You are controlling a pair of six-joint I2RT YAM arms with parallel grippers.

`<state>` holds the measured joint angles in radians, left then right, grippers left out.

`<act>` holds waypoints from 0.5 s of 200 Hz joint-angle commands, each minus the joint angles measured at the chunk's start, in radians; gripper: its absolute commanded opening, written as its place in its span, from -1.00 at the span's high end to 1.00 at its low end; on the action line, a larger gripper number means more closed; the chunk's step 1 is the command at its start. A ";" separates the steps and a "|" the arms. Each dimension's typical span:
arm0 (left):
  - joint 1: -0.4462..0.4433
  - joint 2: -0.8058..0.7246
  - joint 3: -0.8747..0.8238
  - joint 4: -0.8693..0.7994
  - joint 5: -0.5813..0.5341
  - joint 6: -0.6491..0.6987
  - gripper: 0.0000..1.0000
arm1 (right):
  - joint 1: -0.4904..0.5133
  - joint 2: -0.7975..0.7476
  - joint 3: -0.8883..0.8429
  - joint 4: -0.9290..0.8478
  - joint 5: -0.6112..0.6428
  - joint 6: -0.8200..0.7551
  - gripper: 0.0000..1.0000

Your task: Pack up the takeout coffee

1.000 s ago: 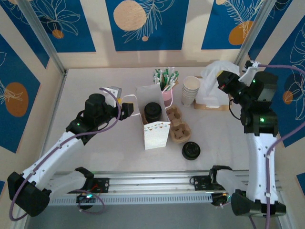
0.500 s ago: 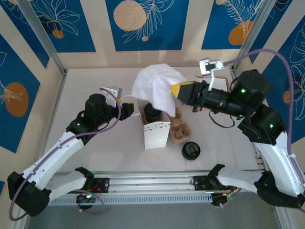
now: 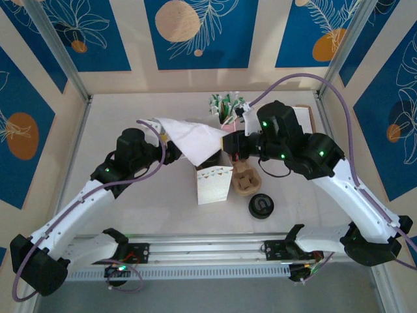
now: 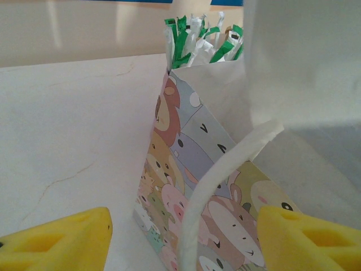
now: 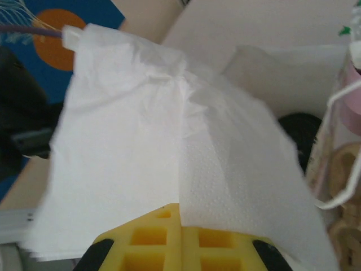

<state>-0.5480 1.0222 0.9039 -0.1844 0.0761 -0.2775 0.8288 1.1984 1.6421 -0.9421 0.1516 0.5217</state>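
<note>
The black lid still shows past the napkin's edge, so I will bring the napkin across over the bag's opening with my right gripper and release it there.
The takeout coffee stands inside the paper gift bag; only a dark edge of its black lid peeks past a white napkin. My right gripper is shut on that napkin and holds it spread over the bag's mouth, with the gripper at the bag's back right. My left gripper is open at the bag's left side. The bag's white handle runs between its yellow fingers without touching them. The bag's cartoon-animal side faces the left wrist camera.
A brown cup carrier sits right of the bag. A low black lid stack lies in front of it. A pink cup of green-and-white packets stands behind the bag. A wooden board is at the back right.
My right arm swung in from the back right with the napkin and brought it down over the bag's mouth, covering the coffee's lid. The left arm has not moved.
</note>
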 commanded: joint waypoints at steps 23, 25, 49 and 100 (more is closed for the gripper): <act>-0.019 -0.008 0.010 -0.004 -0.014 0.026 -0.37 | 0.014 0.122 0.096 -0.270 0.067 -0.109 1.00; -0.020 -0.008 0.010 -0.003 -0.013 0.026 -0.37 | 0.017 0.128 0.100 -0.277 0.074 -0.112 1.00; -0.020 -0.008 0.011 -0.003 -0.015 0.027 -0.37 | 0.061 0.185 0.145 -0.351 0.200 -0.126 1.00; -0.020 -0.005 0.010 -0.005 -0.018 0.029 -0.37 | 0.165 0.246 0.211 -0.362 0.386 -0.179 1.00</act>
<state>-0.5526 1.0222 0.9039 -0.1886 0.0723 -0.2775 0.9607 1.4193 1.7927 -1.2549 0.4191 0.3943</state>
